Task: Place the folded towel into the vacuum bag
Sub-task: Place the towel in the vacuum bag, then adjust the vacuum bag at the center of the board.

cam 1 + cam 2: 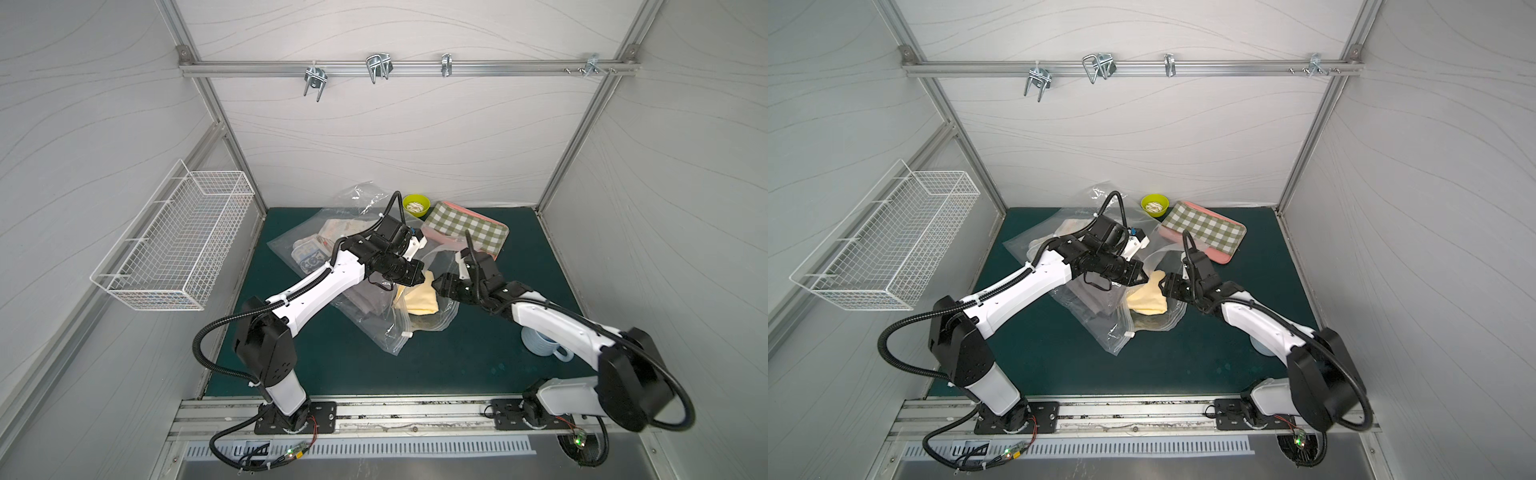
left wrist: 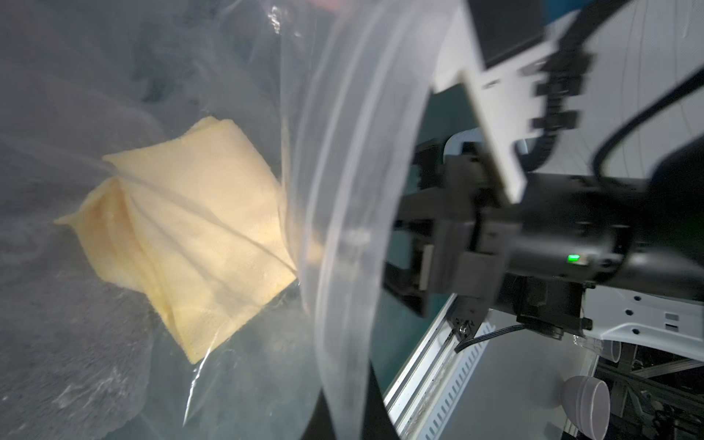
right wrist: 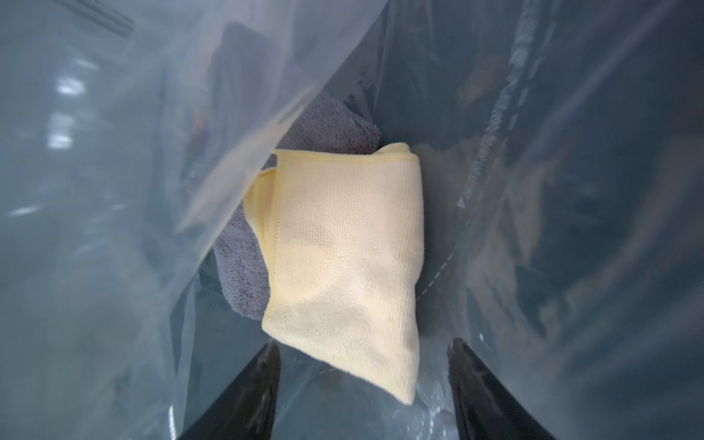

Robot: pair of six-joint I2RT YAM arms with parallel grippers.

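Note:
I should next move my left gripper back and down to release the piece of the bag over the bag opening's lower edge point(image 1: 441, 326), below it and nearer my base.
The vacuum bag point(image 1: 386, 332) point(image 1: 1113, 332), clear and crinkly, lies mid-table with its white slider clip point(image 1: 406, 333) near the front. My left gripper point(image 1: 422, 278) point(image 2: 343, 414) is shut on a strip of the bag's point(image 2: 343, 152) mouth edge and holds it lifted. The folded yellow towel point(image 1: 419, 301) point(image 1: 1148, 299) point(image 3: 343, 259) rests inside the mouth against a grey towel point(image 3: 331, 125). In the left wrist view the yellow towel point(image 2: 190, 236) shows through the plastic. My right gripper point(image 1: 436, 284) point(image 3: 362, 346) is open at the mouth, its fingers apart either side of the towel's near corner, not touching it.
Patterned items lie inside the bag at the back left. A green bowl point(image 1: 415, 205) and a checked tray point(image 1: 465, 230) stand at the back. A pale blue mug point(image 1: 540, 345) sits under my right arm. A wire basket point(image 1: 174, 245) hangs on the left wall.

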